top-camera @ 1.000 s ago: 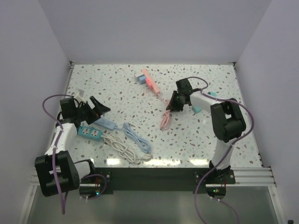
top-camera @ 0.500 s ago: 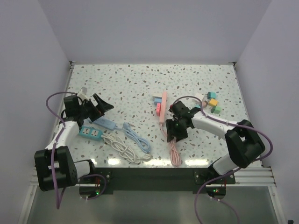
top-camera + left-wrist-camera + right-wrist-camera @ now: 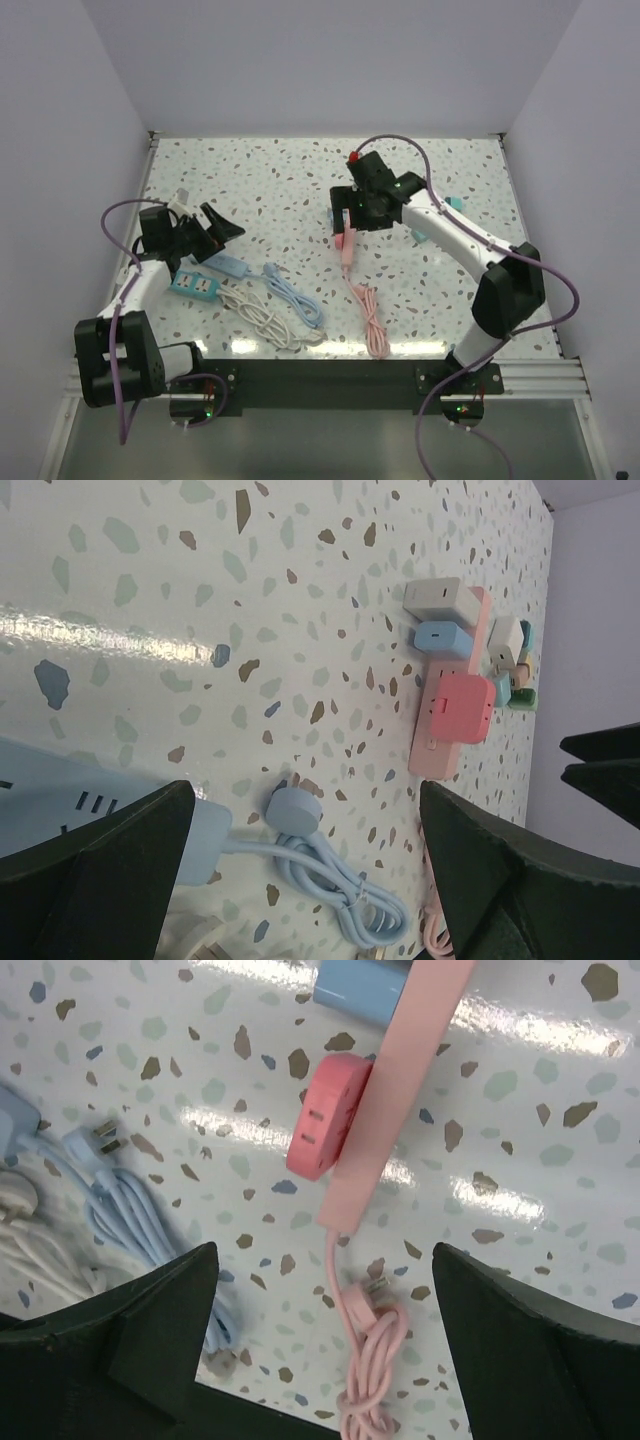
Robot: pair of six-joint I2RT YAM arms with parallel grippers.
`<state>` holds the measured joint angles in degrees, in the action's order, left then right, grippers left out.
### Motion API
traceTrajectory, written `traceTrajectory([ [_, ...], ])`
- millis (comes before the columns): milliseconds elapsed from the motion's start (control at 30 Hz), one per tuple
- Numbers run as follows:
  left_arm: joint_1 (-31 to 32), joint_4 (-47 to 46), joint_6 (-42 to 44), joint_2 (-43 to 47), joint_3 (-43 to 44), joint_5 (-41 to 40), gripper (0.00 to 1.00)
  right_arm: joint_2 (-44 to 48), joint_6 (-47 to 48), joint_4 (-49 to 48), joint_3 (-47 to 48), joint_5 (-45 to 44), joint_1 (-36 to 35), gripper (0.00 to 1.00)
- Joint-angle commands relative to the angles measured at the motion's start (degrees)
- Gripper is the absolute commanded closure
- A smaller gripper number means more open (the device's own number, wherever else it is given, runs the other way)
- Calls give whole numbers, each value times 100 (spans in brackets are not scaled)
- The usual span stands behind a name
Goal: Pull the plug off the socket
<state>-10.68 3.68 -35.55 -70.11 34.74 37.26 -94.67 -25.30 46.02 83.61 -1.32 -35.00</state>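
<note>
My right gripper will next go down over the red-pink plug until its open fingers are on both sides of the plug's near end, because the plug sticks out from the socket strip's side.
A pink socket strip lies mid-table, its lower end showing under my right arm. Plugged into its side are a red-pink plug and a blue plug. The left wrist view also shows a white plug at the strip's far end. My right gripper hangs open above the strip's cord end, holding nothing. My left gripper is open at the left, over a light-blue plug and cord, touching nothing.
The pink cord is bundled near the front edge. A light-blue strip, a teal strip, a white cord and a blue cord lie front left. Small coloured plugs sit under my right arm, partly hidden by it.
My right gripper has gone from nearly shut to wide open and swung back from the pink cord to above the pink strip. The left arm has barely moved.
</note>
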Motion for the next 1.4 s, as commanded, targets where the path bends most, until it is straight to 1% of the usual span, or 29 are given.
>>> traceTrajectory([
  [0,39,-280,-31,-38,-108,10,0,-551,-10,337,497,-438,-94,9],
  [100,39,-280,-22,-30,-143,10,0,-1026,-124,364,788,-527,-138,10],
  [233,39,-280,22,-21,-169,-25,0,-1378,-203,215,955,-483,-182,19],
  [267,48,-280,31,-21,-178,-25,0,-1439,-221,127,964,-431,-200,23],
  [467,48,-280,57,-21,-284,-43,0,-1958,-274,-5,1254,-378,-209,32],
  [567,48,-280,57,-29,-319,-60,0,-2239,-283,-32,1412,-316,-209,42],
  [600,39,-280,57,-29,-319,-52,0,-2283,-291,-40,1438,-316,-217,46],
  [633,39,-280,57,-29,-336,-60,0,-2362,-300,-32,1447,-281,-217,55],
  [700,39,-272,57,-29,-354,-52,0,-2407,-318,-58,1438,-202,-200,65],
  [733,39,-463,57,-29,-371,-26,0,-2381,-326,-75,1369,-150,-200,76],
  [800,48,-526,57,-29,-407,27,0,-2311,-335,-189,1254,-35,-191,90],
  [833,48,-544,48,-29,-424,62,0,-2206,-335,-294,1123,122,-174,100],
  [900,57,-588,66,-47,-442,97,0,-2012,-361,-558,756,552,-86,100],
  [967,92,-667,48,-82,-468,168,0,-1636,-519,-1242,360,1490,115,100],
  [1000,136,-693,48,-108,-468,177,0,-1529,-642,-1506,-52,1782,212,100],
  [1033,153,-711,48,-169,-468,203,0,-1432,-739,-2056,-256,2054,318,100],
  [1067,180,-772,48,-205,-468,212,0,-1292,-835,-2445,-493,2771,536,100],
  [1100,197,-816,22,-240,-460,247,0,-1264,-1062,-2666,-817,2960,643,100],
  [1133,259,-851,4,-327,-442,273,0,-1247,-1117,-3121,-933,3223,740,100],
  [1167,303,-886,-4,-363,-416,265,0,-1247,-1300,-3386,-1074,3739,941,100],
  [1200,373,-896,4,-407,-389,265,0,-1247,-1398,-3607,-1267,3988,1030,100],
  [1233,408,-896,4,-468,-337,273,0,-1238,-1521,-4227,-1382,4252,1179,100],
  [1267,435,-896,13,-478,-302,274,0,-1194,-1826,-4529,-1505,4655,1258,100],
  [1300,487,-896,13,-495,-284,265,0,-1133,-1951,-4767,-1654,4798,1320,100],
  [1333,488,-887,13,-521,-240,265,0,-1106,-2083,-5265,-1716,4947,1364,100],
  [1367,496,-896,4,-513,-240,265,0,-1071,-2406,-5514,-1760,5105,1452,100],
])
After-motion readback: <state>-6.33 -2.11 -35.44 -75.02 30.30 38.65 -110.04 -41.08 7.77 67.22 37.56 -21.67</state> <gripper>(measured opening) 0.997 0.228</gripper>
